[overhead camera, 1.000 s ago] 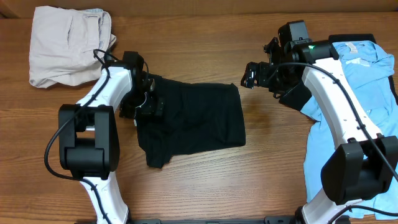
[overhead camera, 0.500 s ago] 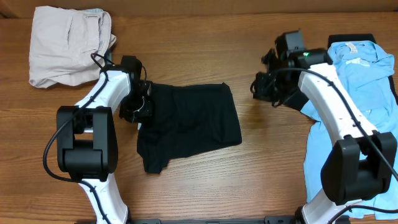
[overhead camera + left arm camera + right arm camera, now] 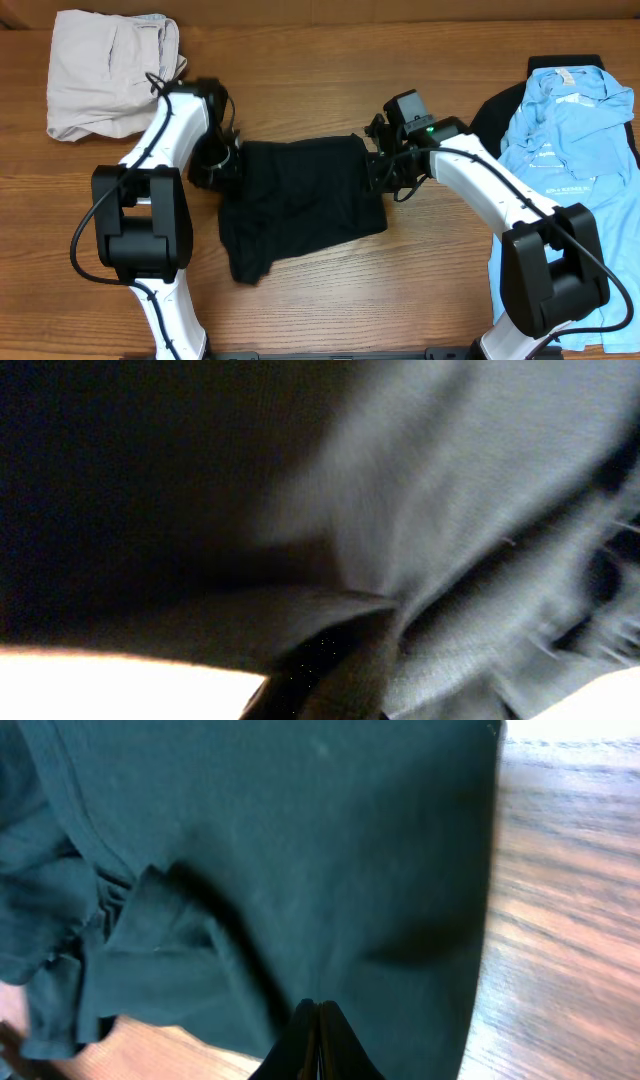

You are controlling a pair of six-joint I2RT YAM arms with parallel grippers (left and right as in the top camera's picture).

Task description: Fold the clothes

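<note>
My right gripper should next stay shut and low at the black garment's edge that faces the blue shirts, because my left gripper still holds the garment's opposite edge.
The clothes lie in three places. A black garment (image 3: pixel 300 200) is spread in the middle of the table. My left gripper (image 3: pixel 218 165) is at its left edge, shut on the black cloth (image 3: pixel 450 480), which bunches up and fills the left wrist view. My right gripper (image 3: pixel 375 172) is over the garment's upper right corner. Its fingertips (image 3: pixel 317 1012) are pressed together above the black cloth (image 3: pixel 300 840), with nothing seen between them. Beige trousers (image 3: pixel 110 70) lie at the back left. Light-blue T-shirts (image 3: pixel 565 150) lie at the right.
A dark cloth (image 3: pixel 495 115) pokes out from under the blue shirts at the right. Bare wooden table (image 3: pixel 420 270) shows in front of the black garment and beside it (image 3: pixel 560 920). Both arms' bases stand at the front edge.
The right arm swung left from the blue shirts, with its jaws now shut, to the black garment's right edge. The left gripper shut on the left edge and drew it up-left; the garment shifted left.
</note>
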